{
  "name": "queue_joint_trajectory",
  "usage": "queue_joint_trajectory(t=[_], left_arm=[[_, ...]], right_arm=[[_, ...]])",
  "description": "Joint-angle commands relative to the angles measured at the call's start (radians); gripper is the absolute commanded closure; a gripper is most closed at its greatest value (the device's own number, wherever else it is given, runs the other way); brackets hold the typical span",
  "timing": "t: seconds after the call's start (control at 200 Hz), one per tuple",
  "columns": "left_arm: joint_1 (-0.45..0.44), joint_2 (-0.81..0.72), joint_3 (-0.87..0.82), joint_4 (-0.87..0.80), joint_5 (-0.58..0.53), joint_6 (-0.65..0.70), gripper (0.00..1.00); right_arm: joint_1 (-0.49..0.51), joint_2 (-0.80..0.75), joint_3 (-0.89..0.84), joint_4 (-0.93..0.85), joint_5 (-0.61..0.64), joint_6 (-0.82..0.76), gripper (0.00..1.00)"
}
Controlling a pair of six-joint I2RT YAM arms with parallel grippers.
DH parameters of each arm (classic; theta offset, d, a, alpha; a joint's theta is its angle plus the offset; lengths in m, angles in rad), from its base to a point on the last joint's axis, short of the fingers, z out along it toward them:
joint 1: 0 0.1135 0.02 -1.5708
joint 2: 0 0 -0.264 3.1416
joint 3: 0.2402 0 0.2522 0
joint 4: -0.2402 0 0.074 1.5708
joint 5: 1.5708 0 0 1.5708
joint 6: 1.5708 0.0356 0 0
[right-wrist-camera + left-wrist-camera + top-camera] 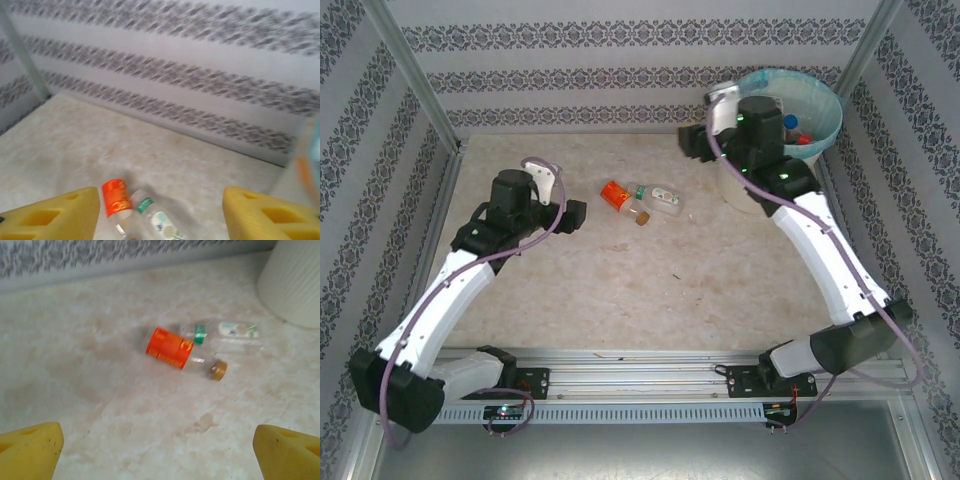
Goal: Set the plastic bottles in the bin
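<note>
I'll lower my right gripper away from the bin next, then tilt its fingers down onto the brown cap (218, 369).
Two plastic bottles lie side by side on the table. One is clear with an orange label (616, 194) (170, 348) (116, 197) and a brown cap (218, 369). The other is clear with a green band and a white label (662, 197) (227, 333) (159, 220). My left gripper (575, 215) (160, 452) is open, high above the table just left of them, with nothing between its yellow fingers. The right gripper (693, 140) (160, 215) hangs open and empty beside the bin's left rim, above the table. The bin (825, 110) (295, 285), lined in teal, holds several bottles (797, 130).
Patterned walls close the table at the back and both sides. The bin stands in the back right corner, just right of the two bottles. Bare table spreads in front of the bottles towards the arm bases (620, 375).
</note>
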Motion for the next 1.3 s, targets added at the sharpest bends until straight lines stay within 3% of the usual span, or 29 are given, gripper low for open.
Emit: queue_joint_trajectory(t=[0.0, 0.315, 0.45, 1.004, 1.109, 1.194, 1.294], left_arm=[[-0.007, 0.048, 0.054, -0.103, -0.069, -0.106, 0.03], [-0.004, 0.03, -0.019, -0.126, -0.019, -0.196, 0.06], [-0.002, 0.0, -0.053, -0.112, -0.038, -0.194, 0.05], [0.001, 0.011, -0.039, -0.098, -0.027, -0.185, 0.05], [0.002, 0.002, -0.041, -0.101, -0.032, -0.182, 0.05], [0.002, -0.004, -0.043, -0.103, -0.034, -0.185, 0.05], [0.001, -0.016, -0.04, -0.107, -0.035, -0.189, 0.05]], right_arm=[[0.064, 0.146, -0.027, 0.0, -0.004, -0.013, 0.31], [0.11, 0.471, -0.037, 0.088, -0.153, 0.116, 0.37], [0.11, 0.548, -0.066, 0.111, -0.14, 0.097, 0.35], [0.115, 0.674, -0.071, 0.067, -0.111, 0.064, 0.34], [0.118, 0.682, -0.062, 0.063, -0.116, 0.051, 0.38], [0.119, 0.685, -0.05, 0.053, -0.124, 0.044, 0.47], [0.121, 0.677, -0.046, 0.042, -0.123, 0.039, 0.5]])
